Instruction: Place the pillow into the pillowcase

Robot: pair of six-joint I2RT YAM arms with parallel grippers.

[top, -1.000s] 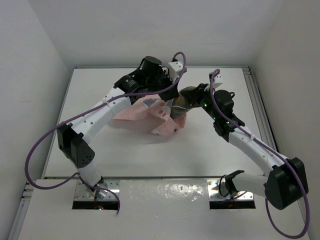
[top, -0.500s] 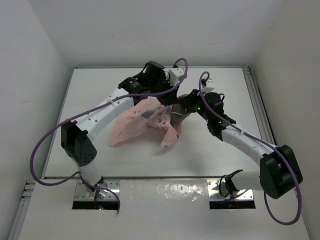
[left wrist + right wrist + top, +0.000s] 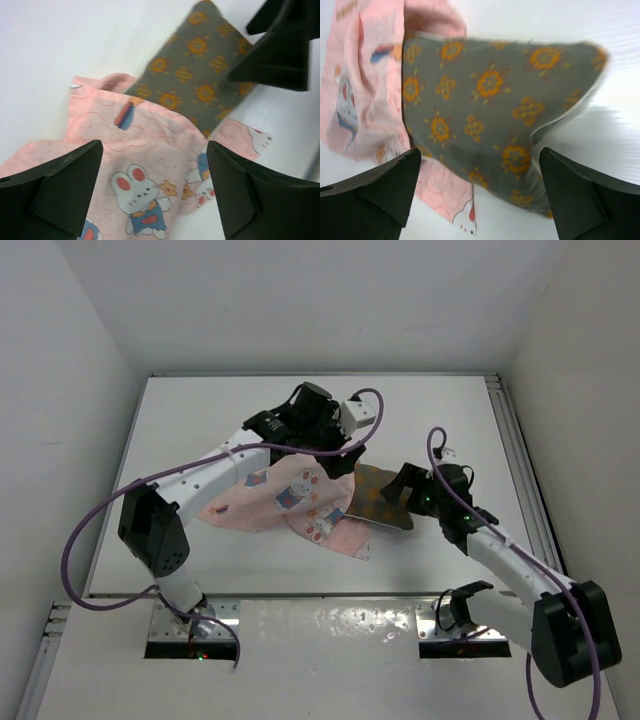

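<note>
The pillow sticks out, so the robot's left gripper needs to reach outward and down next, onto the hem by the pillow's far edge (image 3: 125,95).
The olive-brown pillow (image 3: 372,502) with orange dots lies flat on the table, its left part tucked under the pink pillowcase (image 3: 285,495). The pillowcase spreads out to the left, printed with rabbits. My left gripper (image 3: 336,453) hovers open above the pillowcase (image 3: 145,165), near the pillow (image 3: 200,85), with nothing between its fingers. My right gripper (image 3: 398,488) stands open over the pillow's right end. In the right wrist view its jaws (image 3: 480,155) straddle the pillow (image 3: 495,110) without touching it, with the pillowcase (image 3: 370,90) to the left.
The white table (image 3: 200,410) is walled in on three sides. A metal rail (image 3: 520,460) runs along its right edge. The right gripper's dark fingers (image 3: 280,45) show at the top right of the left wrist view.
Both grippers have opened and let go. The pillow and pillowcase have dropped from mid-air onto the table and spread flat. The right arm has drawn back to the right.
</note>
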